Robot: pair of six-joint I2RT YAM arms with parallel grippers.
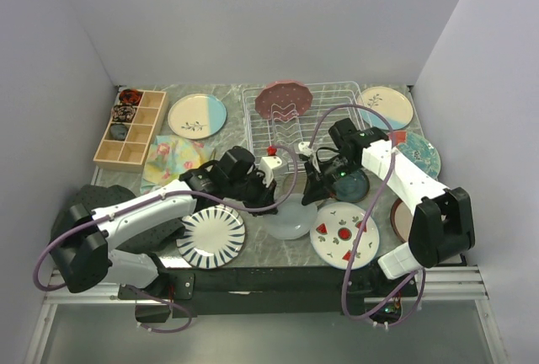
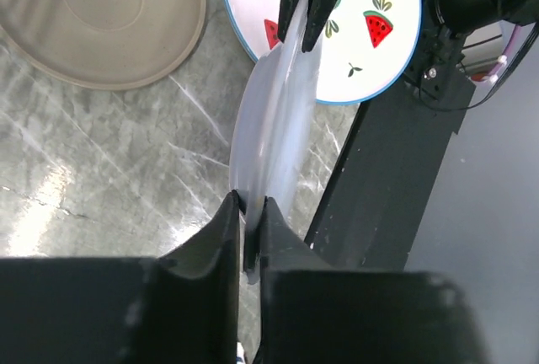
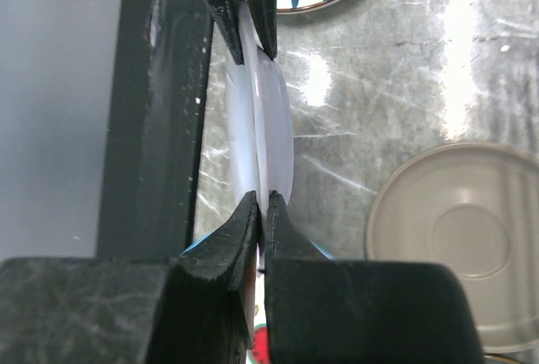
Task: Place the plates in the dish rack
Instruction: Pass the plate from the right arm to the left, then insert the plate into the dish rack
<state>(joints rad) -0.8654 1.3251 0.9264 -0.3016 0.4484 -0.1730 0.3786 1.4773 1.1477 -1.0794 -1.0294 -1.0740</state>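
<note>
The pink dotted plate already stands in the rack (image 1: 324, 111), so the robot needs to lift its left gripper outward past that plate, go down toward the rack's far edge (image 1: 258, 88) and let go.
A pale blue plate (image 1: 290, 221) stands on edge above the table's front, held from both sides. My left gripper (image 2: 250, 204) is shut on its near rim (image 2: 274, 128), and my right gripper (image 3: 263, 200) is shut on the opposite rim (image 3: 269, 120). From above, the left gripper (image 1: 271, 200) and the right gripper (image 1: 313, 195) face each other across the plate. The white wire dish rack (image 1: 324, 111) sits behind them with a pink dotted plate (image 1: 285, 99) standing in it.
On the table lie a striped plate (image 1: 210, 236), a watermelon plate (image 1: 344, 233), a dark teal plate (image 1: 349, 183), a cream-and-blue plate (image 1: 197, 115) and others at the right. A taupe plate (image 2: 109, 18) lies under the arms. A wooden box (image 1: 130, 128) and a floral cloth (image 1: 173, 157) are at the left.
</note>
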